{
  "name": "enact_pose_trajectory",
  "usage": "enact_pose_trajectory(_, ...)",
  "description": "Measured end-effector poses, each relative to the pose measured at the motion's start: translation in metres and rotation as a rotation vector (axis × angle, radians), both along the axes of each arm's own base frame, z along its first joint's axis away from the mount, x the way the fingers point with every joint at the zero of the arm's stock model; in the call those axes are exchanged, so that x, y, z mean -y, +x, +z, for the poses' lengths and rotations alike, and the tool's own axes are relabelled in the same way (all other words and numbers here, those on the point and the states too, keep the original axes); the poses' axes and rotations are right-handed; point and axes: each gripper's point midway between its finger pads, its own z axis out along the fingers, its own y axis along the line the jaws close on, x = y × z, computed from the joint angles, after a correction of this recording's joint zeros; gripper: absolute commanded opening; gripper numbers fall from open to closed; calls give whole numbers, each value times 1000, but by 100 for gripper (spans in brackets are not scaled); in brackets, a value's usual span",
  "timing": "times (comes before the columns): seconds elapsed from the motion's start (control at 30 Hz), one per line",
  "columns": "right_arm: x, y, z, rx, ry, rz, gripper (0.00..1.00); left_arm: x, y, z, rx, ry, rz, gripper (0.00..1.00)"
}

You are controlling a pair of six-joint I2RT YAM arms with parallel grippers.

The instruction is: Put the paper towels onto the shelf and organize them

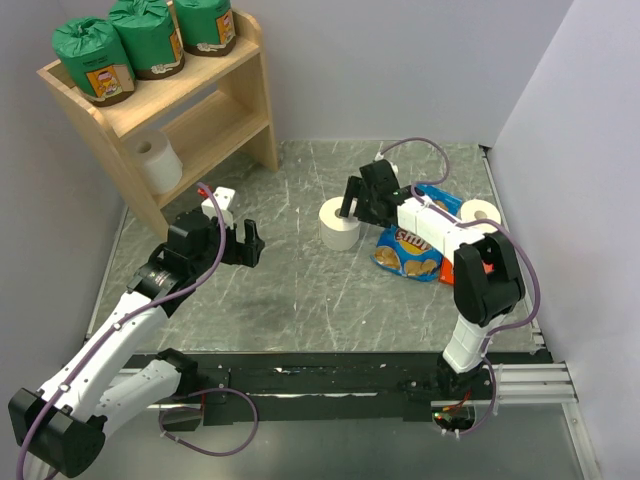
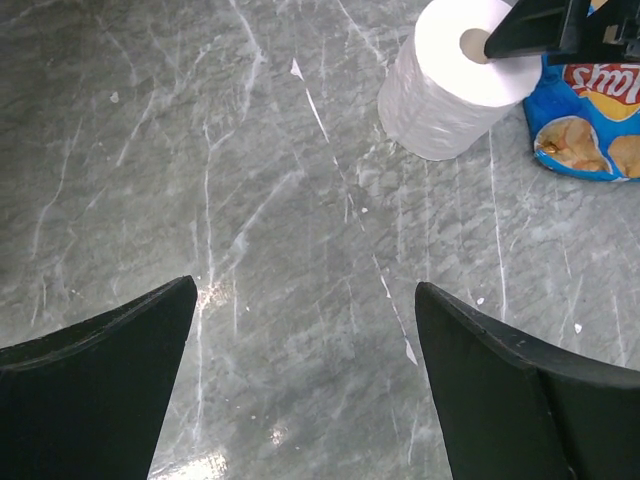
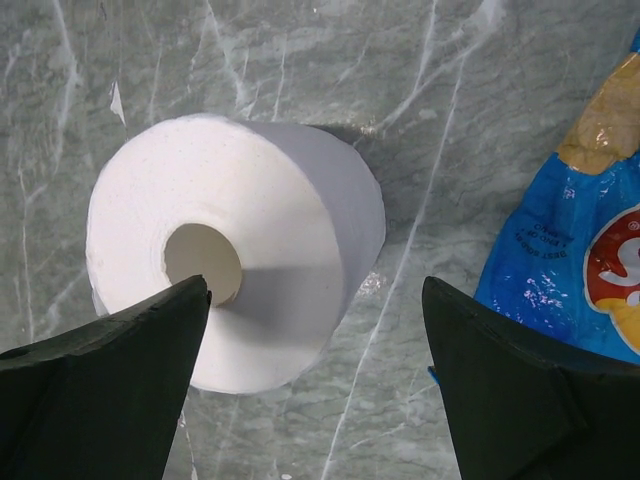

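Next I need to swing my left gripper to the right in the top view, to where my right gripper will first move the middle white roll, and down over the roll's rim, since its hole faces up.
The wooden shelf stands at the far left. Three green-wrapped rolls stand in a row on its top tier. One bare white roll sits on its lower tier. A second white roll stands upright mid-table; it also shows in the left wrist view and the right wrist view. A third white roll sits at the right behind the right arm. My right gripper is open, just above the middle roll's right side. My left gripper is open and empty over bare table, left of that roll.
A blue snack bag lies right of the middle roll, under the right arm; it shows in the wrist views too. Something red peeks out by the right arm. Walls close in at left, back and right.
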Motion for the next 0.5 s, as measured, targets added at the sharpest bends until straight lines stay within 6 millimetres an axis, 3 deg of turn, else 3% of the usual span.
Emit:
enact_pose_trajectory(0.17,-4,8,0,0,17,-5,92,-2,1,-1,2,10,6,97)
enact_pose_trajectory(0.3,-6,8,-13,-26,13,-1,86,-3,1,-1,6,19,9,98)
enact_pose_trajectory(0.43,-10,10,-18,-33,31,2,66,-4,2,-1,8,22,15,98)
enact_pose_trajectory(0.5,-12,11,-18,-23,37,8,60,-4,2,-1,8,22,17,98)
